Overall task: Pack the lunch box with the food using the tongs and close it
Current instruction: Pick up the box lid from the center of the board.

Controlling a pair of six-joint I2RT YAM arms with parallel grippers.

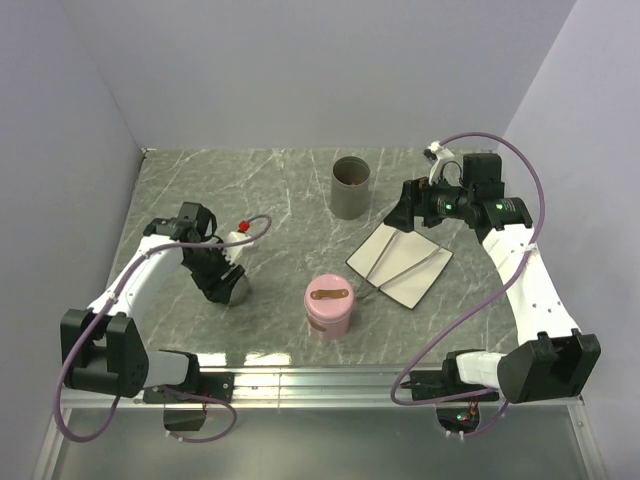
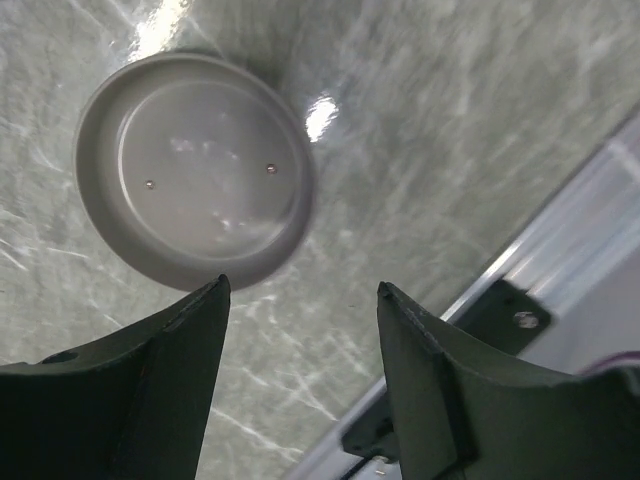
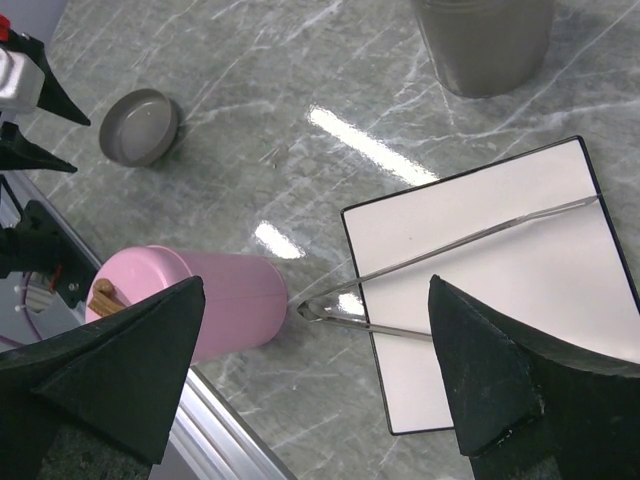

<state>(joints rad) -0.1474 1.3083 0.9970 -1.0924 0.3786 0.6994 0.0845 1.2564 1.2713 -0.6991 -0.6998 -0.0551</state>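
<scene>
The grey lid's raised rim lies ahead of my open fingers, so my left gripper comes down onto the rim's rail-side edge [image 1: 236, 304] [image 2: 284, 253] next and closes.
The pink round lunch box [image 1: 328, 310] [image 3: 215, 300] stands near the table's front middle, with an orange-brown handle [image 1: 329, 294] [image 3: 103, 295] showing at its top. A grey round lid [image 2: 195, 170] [image 1: 236, 290] [image 3: 140, 127] lies flat on the table to the left. My left gripper [image 2: 300, 290] [image 1: 222, 282] hangs open just above the lid's near edge, with nothing between its fingers. The tongs [image 3: 470, 244] [image 1: 410, 265] lie across the white square plate [image 3: 520, 300] [image 1: 395, 245], joined end toward the box. My right gripper [image 3: 316, 285] [image 1: 410, 215] is wide open above them, holding nothing.
A grey metal cup [image 1: 351, 187] [image 3: 485, 45] stands at the back middle, behind the plate. The aluminium rail [image 2: 560, 220] [image 1: 320, 378] runs along the table's front edge, close to the lunch box. Pale walls close in the left, back and right sides.
</scene>
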